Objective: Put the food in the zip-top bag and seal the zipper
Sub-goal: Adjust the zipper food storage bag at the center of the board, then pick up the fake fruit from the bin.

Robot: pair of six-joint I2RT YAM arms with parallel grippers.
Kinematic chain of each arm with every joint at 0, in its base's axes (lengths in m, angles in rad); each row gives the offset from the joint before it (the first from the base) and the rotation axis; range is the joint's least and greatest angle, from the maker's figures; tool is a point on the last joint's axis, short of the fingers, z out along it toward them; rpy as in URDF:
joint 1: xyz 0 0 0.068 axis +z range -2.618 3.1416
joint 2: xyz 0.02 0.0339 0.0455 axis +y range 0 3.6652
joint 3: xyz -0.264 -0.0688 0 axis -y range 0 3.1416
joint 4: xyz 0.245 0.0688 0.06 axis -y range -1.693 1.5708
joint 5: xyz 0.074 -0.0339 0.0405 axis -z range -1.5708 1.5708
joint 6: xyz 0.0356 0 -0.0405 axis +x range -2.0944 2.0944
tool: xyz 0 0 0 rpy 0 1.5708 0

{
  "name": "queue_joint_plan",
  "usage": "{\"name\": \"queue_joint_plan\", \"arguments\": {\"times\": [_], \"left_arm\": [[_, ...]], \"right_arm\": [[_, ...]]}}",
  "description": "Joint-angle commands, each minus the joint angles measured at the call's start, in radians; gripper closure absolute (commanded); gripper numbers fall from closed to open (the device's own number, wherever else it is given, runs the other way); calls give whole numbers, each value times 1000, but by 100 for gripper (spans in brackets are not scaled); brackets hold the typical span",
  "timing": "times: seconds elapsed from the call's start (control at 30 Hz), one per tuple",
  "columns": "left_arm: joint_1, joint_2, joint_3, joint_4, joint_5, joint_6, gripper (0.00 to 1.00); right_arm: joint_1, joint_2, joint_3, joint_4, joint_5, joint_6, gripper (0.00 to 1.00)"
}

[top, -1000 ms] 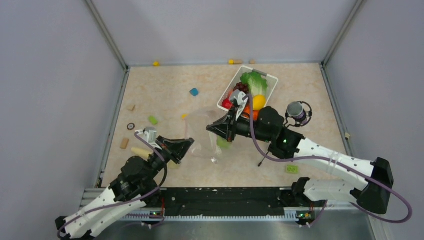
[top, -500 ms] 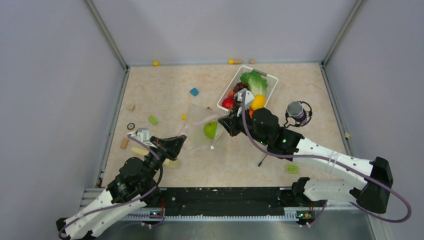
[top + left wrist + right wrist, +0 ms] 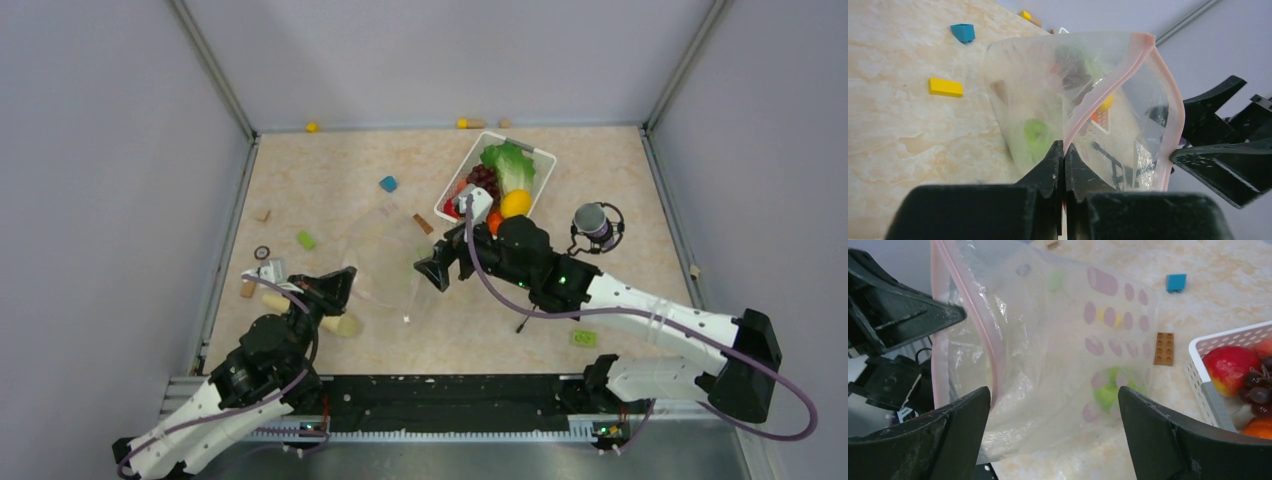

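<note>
The lemon [image 3: 515,203] sits uncovered, outward of my right gripper and to its right in the top view. The open fingers swing there and down around it next.
The clear zip-top bag [image 3: 385,265] hangs mouth-open between my grippers. My left gripper [image 3: 1064,145] is shut on its pinkish zipper [image 3: 1173,110] at the near edge. A green lime [image 3: 1110,390] lies inside the bag. My right gripper [image 3: 1054,390] stands open at the bag's mouth with nothing between its fingers. The white basket [image 3: 540,160] behind it holds lettuce [image 3: 508,160], grapes [image 3: 483,178], a lemon [image 3: 515,203], an orange [image 3: 1260,427] and a red apple [image 3: 1230,367].
Small blocks lie scattered: blue [image 3: 388,183], green [image 3: 305,240], a brown brick [image 3: 423,224], a green brick [image 3: 583,338]. A wooden cylinder [image 3: 340,323] rests beside my left gripper. A purple-capped stand [image 3: 592,220] sits right of the basket. Grey walls enclose three sides.
My right gripper has gone from shut on the bag's edge to wide open, and the lime lies in the bag. The left gripper drew the bag's edge slightly left.
</note>
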Motion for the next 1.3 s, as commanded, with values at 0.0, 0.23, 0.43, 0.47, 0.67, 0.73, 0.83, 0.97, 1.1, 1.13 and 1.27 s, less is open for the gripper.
{"name": "queue_joint_plan", "arguments": {"times": [0.0,0.23,0.43,0.47,0.67,0.73,0.83,0.97,1.1,1.13,1.27], "left_arm": [[3,-14,40,-13,-71,-31,100],[3,-14,41,-12,-60,-34,100],[3,-14,35,30,13,-1,100],[3,-14,34,37,22,7,100],[3,-7,20,77,73,34,100],[3,6,21,86,89,43,100],[3,37,31,91,109,49,100],[3,79,44,91,125,54,100],[3,99,47,94,134,57,100],[3,98,46,97,136,58,100],[3,97,44,99,140,61,100]], "right_arm": [[1,-78,23,86,8,-1,1],[-3,-16,73,-118,584,156,1],[-98,158,171,-223,629,234,3],[-121,191,186,-225,614,241,3],[-231,383,279,-214,580,242,6],[-244,435,331,-268,638,253,7],[-253,478,381,-344,741,273,7],[-276,501,382,-358,774,271,7],[-312,534,377,-352,755,247,8],[-319,543,376,-351,748,236,8],[-333,576,369,-340,756,156,10]]}}
